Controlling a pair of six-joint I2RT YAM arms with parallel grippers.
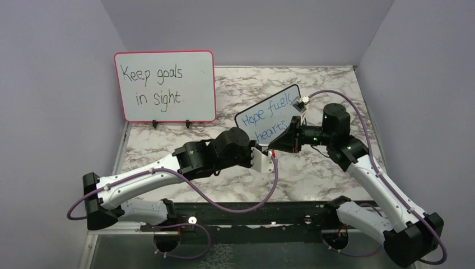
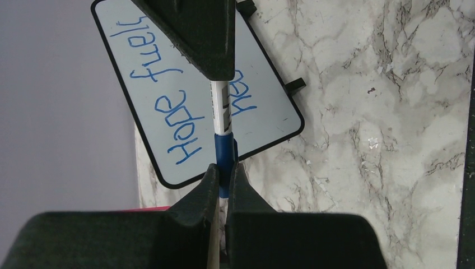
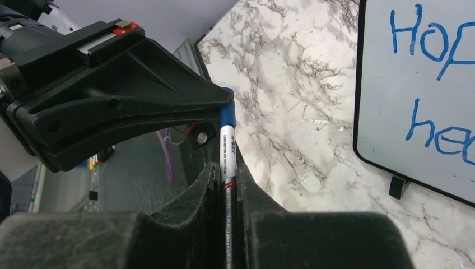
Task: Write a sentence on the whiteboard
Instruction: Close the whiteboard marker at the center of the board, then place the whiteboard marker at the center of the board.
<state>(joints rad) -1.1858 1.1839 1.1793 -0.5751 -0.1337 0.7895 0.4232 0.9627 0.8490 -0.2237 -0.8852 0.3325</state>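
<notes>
The marker is capped, so I will swing my right gripper to the right in the top view over bare marble, lower the marker and release.
The whiteboard [image 1: 268, 115], small with a thin black frame, stands tilted on the marble table, behind both grippers. The sentence [image 1: 273, 119] in blue reads "Hope fuels hearts" in two lines. My two grippers meet in front of the board on one marker. In the left wrist view my left gripper [image 2: 224, 171] is shut on the marker's blue cap [image 2: 224, 150]. The white barrel [image 2: 220, 106] runs up into the right gripper's fingers [image 2: 196, 33]. In the right wrist view my right gripper [image 3: 227, 168] is shut on the marker barrel [image 3: 228, 151], with the board [image 3: 414, 84] at the right.
A larger pink-framed board [image 1: 165, 87] with black writing "Keep goals in sight." stands at the back left. Grey walls close in the table on the left, back and right. Purple cables [image 1: 235, 207] loop from both arms near the front rail.
</notes>
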